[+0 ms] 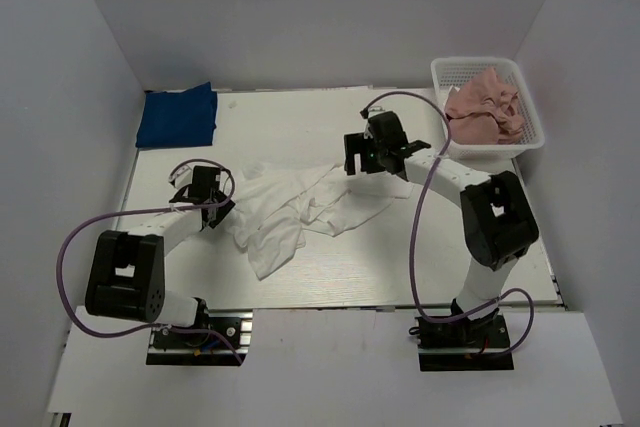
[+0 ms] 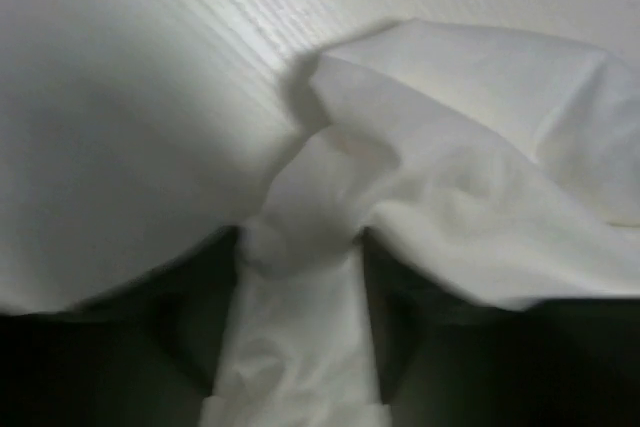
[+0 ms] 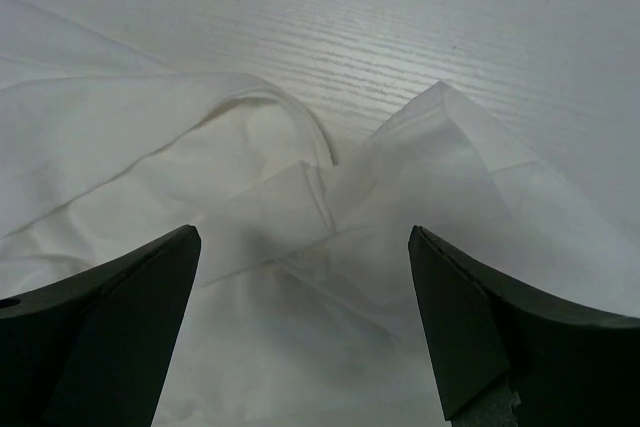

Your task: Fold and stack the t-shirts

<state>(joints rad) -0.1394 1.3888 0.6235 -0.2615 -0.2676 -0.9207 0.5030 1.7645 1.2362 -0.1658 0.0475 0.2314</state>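
My right gripper moves down onto the small raised fold of the white t-shirt next and closes, because that fold lies between its open fingers.
A white t-shirt (image 1: 295,207) lies crumpled in the middle of the table, plain side up; no print shows. My left gripper (image 1: 222,209) is shut on its left edge; in the left wrist view the cloth (image 2: 300,277) is pinched between the dark fingers. My right gripper (image 1: 375,162) is open over the shirt's right part; in the right wrist view its fingers (image 3: 130,297) straddle the cloth (image 3: 330,207) just above it. A folded royal-blue t-shirt (image 1: 177,116) lies at the back left. A dusty-pink t-shirt (image 1: 484,107) lies bunched in the basket.
A white mesh basket (image 1: 533,127) stands at the back right against the wall. White walls close in the table on three sides. Purple cables loop from both arms over the table (image 1: 300,117).
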